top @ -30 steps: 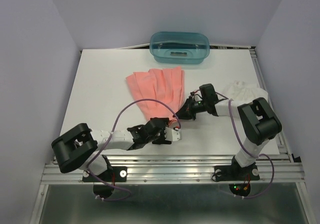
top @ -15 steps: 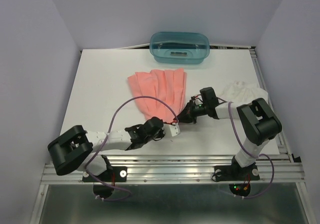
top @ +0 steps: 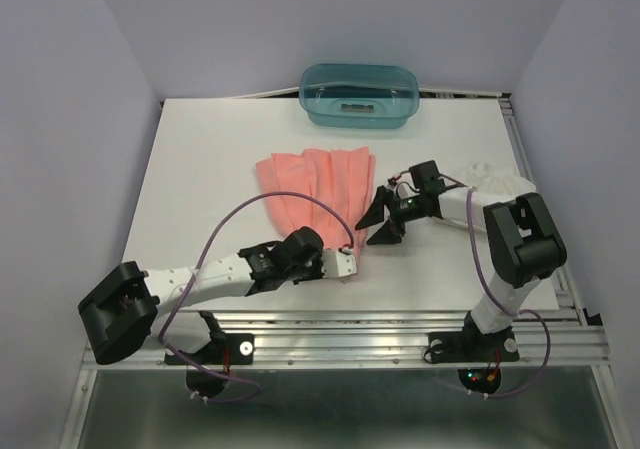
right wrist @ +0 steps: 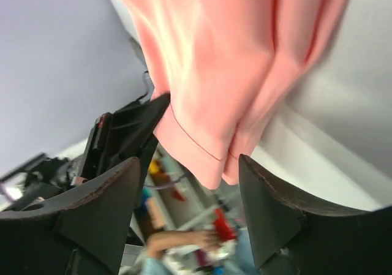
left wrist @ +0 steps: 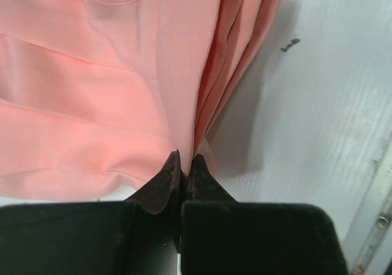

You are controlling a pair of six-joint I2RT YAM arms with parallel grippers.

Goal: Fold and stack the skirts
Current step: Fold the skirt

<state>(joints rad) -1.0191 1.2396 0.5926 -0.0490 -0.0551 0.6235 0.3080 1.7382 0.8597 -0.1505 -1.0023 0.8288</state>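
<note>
My left gripper will next carry the skirt's pinched near edge outward over the pink skirt's middle (top: 335, 195), which lies outward of the gripper, and release it.
The salmon-pink skirt (top: 315, 184) lies spread mid-table, its pleats fanning toward the far side. My left gripper (top: 350, 252) is shut on that skirt's near edge; in the left wrist view the fingertips (left wrist: 185, 161) pinch a fold of the pink cloth (left wrist: 92, 85). Just right of the skirt's near corner my right gripper (top: 378, 223) is open. In the right wrist view the pink skirt's (right wrist: 220, 54) corner hangs loose between the spread jaws of that gripper (right wrist: 187, 161). The white skirt (top: 497, 181) is bunched at the right edge, partly behind the right arm.
A teal translucent tub (top: 360, 94) stands at the table's far edge. The white table (top: 200, 169) ends in a metal rail (top: 400, 319) on the near side. Both arms reach toward each other low over the near half of the table.
My left gripper has closed on the pink skirt's near edge. The right gripper has opened, let go of the skirt's corner and drawn back a little to the right.
</note>
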